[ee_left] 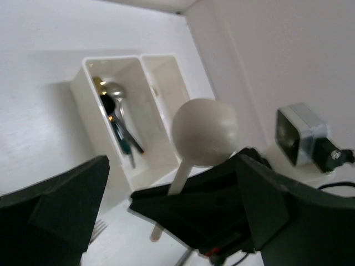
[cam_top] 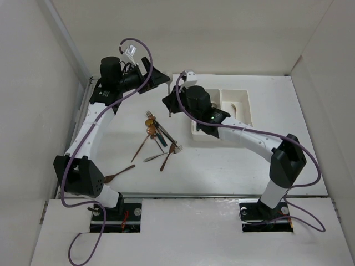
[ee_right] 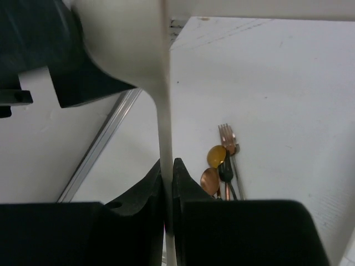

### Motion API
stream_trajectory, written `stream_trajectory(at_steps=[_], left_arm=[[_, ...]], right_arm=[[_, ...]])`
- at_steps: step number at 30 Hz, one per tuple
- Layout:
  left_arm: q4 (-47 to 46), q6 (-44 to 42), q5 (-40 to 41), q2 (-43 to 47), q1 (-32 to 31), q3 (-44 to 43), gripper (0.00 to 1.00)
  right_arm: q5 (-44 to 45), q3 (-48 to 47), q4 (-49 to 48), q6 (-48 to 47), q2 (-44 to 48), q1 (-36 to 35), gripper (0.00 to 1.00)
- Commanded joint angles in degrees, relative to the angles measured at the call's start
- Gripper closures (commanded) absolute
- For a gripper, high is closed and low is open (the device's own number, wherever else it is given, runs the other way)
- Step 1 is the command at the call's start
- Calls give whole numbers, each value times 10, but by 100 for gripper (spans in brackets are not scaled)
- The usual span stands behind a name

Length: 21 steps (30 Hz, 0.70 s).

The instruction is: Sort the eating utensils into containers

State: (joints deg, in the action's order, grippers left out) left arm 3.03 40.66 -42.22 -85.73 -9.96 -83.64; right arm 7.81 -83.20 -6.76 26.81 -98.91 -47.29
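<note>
I need to move my left gripper back from the white spoon next and down onto the large copper spoon's handle, because that handle sticks out clear of the pile.
A white spoon hangs in the air between both grippers. My right gripper is shut on its thin handle, bowl end up. In the left wrist view the spoon's round bowl rises between the wide-apart fingers of my open left gripper, which do not touch it. In the top view my left gripper and right gripper meet left of the containers. One bin holds several utensils. More eating utensils lie piled on the table, with a gold spoon and a copper fork among them.
A single brown utensil lies apart near the left arm's base. The right arm's forearm crosses over the near end of the bins. White walls enclose the table at the left, back and right.
</note>
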Motion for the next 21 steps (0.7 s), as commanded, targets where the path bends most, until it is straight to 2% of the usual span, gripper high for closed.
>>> stream_trajectory(at_steps=[1, 3, 4, 5, 8, 9, 11, 13, 15, 21], left_arm=[[131, -260, 45, -3, 0, -69, 0], [170, -347, 114, -3, 0, -69, 0], [180, -380, 188, 11, 0, -45, 0], [180, -436, 218, 18, 0, -30, 0], [152, -498, 303, 47, 0, 44, 0], [146, -526, 311, 47, 6, 61, 0], [124, -526, 343, 55, 13, 106, 0], [124, -553, 323, 60, 22, 126, 0], [153, -606, 281, 60, 28, 139, 0], [166, -618, 346, 43, 3, 185, 0]], right_arm=[[58, 26, -33, -4, 65, 24, 100], [58, 64, -5, -4, 99, 53, 100], [58, 72, 11, -4, 105, 64, 100], [63, 77, 31, -4, 105, 89, 100], [48, 77, 122, -21, 87, 134, 100], [42, 57, 178, -21, 72, 161, 100], [50, 31, 227, -38, 16, 177, 100], [43, 0, 267, -46, -21, 191, 100], [30, -13, 279, -53, -60, 191, 100], [36, -7, 293, -23, -73, 196, 100]])
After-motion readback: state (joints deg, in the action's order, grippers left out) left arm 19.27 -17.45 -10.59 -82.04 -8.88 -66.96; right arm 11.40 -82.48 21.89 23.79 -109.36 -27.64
